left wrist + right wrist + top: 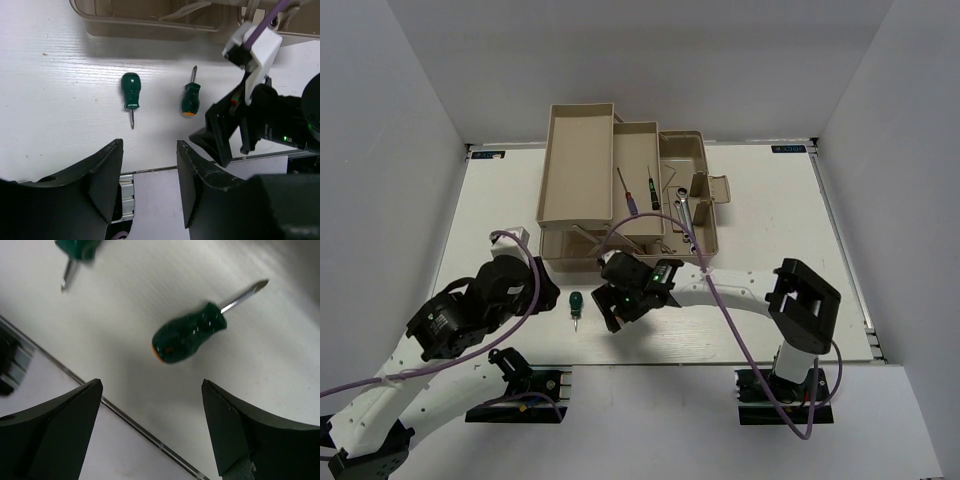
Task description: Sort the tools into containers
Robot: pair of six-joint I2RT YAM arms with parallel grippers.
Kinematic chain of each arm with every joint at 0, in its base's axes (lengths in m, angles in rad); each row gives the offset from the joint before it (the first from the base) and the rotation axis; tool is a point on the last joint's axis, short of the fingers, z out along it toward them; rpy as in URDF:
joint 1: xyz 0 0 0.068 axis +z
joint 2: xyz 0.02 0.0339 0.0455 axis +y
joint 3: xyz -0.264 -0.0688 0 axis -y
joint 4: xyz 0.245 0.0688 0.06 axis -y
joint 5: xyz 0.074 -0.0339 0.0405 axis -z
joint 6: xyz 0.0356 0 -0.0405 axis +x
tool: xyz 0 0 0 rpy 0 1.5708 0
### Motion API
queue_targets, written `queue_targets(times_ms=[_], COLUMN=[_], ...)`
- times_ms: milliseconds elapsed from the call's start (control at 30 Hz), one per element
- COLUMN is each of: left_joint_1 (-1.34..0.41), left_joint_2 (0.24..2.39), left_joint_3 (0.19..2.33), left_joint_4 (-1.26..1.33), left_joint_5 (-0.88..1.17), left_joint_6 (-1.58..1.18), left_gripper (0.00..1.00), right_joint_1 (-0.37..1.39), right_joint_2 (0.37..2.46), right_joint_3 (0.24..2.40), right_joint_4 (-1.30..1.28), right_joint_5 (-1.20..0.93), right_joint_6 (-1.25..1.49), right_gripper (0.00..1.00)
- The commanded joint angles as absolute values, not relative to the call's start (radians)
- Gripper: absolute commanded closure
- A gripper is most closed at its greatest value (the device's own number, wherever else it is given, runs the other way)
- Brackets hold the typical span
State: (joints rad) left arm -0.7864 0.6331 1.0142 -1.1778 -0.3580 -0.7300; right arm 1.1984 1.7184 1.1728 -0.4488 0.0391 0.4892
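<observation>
My right gripper turns and lowers onto the orange-butted screwdriver's green handle (pixel 188 336) next, because that handle lies at an angle to my open fingers in the wrist view.
Two stubby green-handled screwdrivers lie on the white table in front of the beige toolbox. One (pixel 576 303) (pixel 130 92) lies free, and only its tip and handle end show in the right wrist view (pixel 75 250). The other (pixel 190 97) (pixel 189 334) has an orange butt and is hidden under my right arm in the top view. My right gripper (pixel 617 306) (pixel 150 430) is open just above and beside it, holding nothing. My left gripper (pixel 515 285) (pixel 150 185) is open and empty high above the table, just left of the free screwdriver. A red precision screwdriver (pixel 625 190) and a black one (pixel 653 187) lie in the middle tray (pixel 638 140). A silver wrench (pixel 685 213) lies in the base tub (pixel 682 152).
A long beige tray (pixel 578 165) stands left of the middle one. The toolbox front wall (pixel 150 22) is just beyond the screwdrivers. A purple cable (pixel 720 300) runs along my right arm. Grey walls enclose the table on three sides.
</observation>
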Motion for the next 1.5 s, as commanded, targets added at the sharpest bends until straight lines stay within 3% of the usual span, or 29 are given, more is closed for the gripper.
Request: queue_targets(times_ms=[0,500,1067,1267,1367,1400,1467], left_joint_1=[-0.779,-0.779,-0.779,-0.779,-0.779,-0.779,-0.779], left_joint_2=[0.64,0.64,0.588,0.588,0.588,0.588,0.588], left_joint_3=[1.006,0.997,0.911,0.879,0.841,0.832,0.816], left_joint_4=[-1.2,-1.218,-1.207,-1.187,-1.148,-1.147,-1.115], left_joint_5=[-0.342,-0.324,-0.287,-0.268,-0.247,-0.247,-0.236], left_joint_6=[-0.747,-0.709,-0.718,-0.718,-0.727,-0.727,-0.736], left_gripper=[0.42,0.42,0.4,0.4,0.4,0.4,0.4], right_joint_1=[1.215,1.236,1.246,1.249,1.244,1.244,1.243], right_joint_2=[1.744,1.904,1.953,1.911,1.893,1.888,1.861], right_joint_3=[1.265,1.367,1.318,1.263,1.212,1.207,1.189], right_joint_4=[-0.425,-0.456,-0.459,-0.46,-0.448,-0.443,-0.42], right_joint_5=[0.167,0.367,0.336,0.327,0.321,0.318,0.313], right_joint_6=[0.61,0.635,0.675,0.652,0.632,0.627,0.577], right_gripper=[0.14,0.2,0.28,0.38,0.48,0.53,0.71])
